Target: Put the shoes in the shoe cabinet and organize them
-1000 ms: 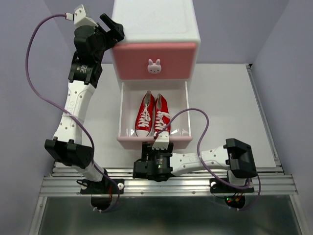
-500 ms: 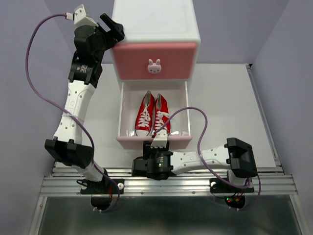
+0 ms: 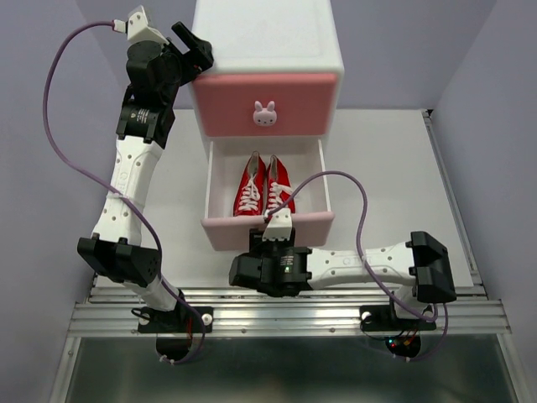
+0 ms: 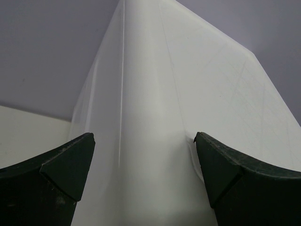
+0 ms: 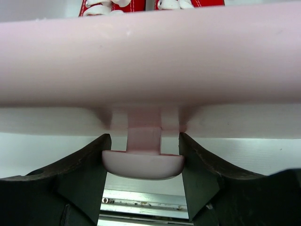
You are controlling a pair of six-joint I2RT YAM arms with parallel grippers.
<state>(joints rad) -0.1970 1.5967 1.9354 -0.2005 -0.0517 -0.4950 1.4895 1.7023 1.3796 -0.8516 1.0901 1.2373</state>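
The front of the cabinet is still outward of my right gripper, so my right gripper will next push outward on the knob to shut the lower drawer (image 3: 252, 228) and then let go.
The white shoe cabinet (image 3: 267, 34) stands at the back, its darker pink upper drawer (image 3: 294, 105) closed. The pale pink lower drawer (image 3: 252, 228) is partly pulled out and holds the red pair of shoes (image 3: 264, 185) side by side; their laces also show in the right wrist view (image 5: 101, 5). My right gripper (image 3: 277, 225) is shut on the lower drawer's knob (image 5: 143, 165), a finger on each side. My left gripper (image 3: 195, 49) is open against the cabinet's upper left corner (image 4: 155, 117), gripping nothing. The green shoes are out of view.
The white tabletop (image 3: 386, 185) extends right of the cabinet. The metal rail (image 3: 285, 315) with the arm bases runs along the near edge. Purple walls close in on both sides and behind.
The lower drawer has slid back into the cabinet a little, with my right gripper following on its knob. The left arm has not moved.
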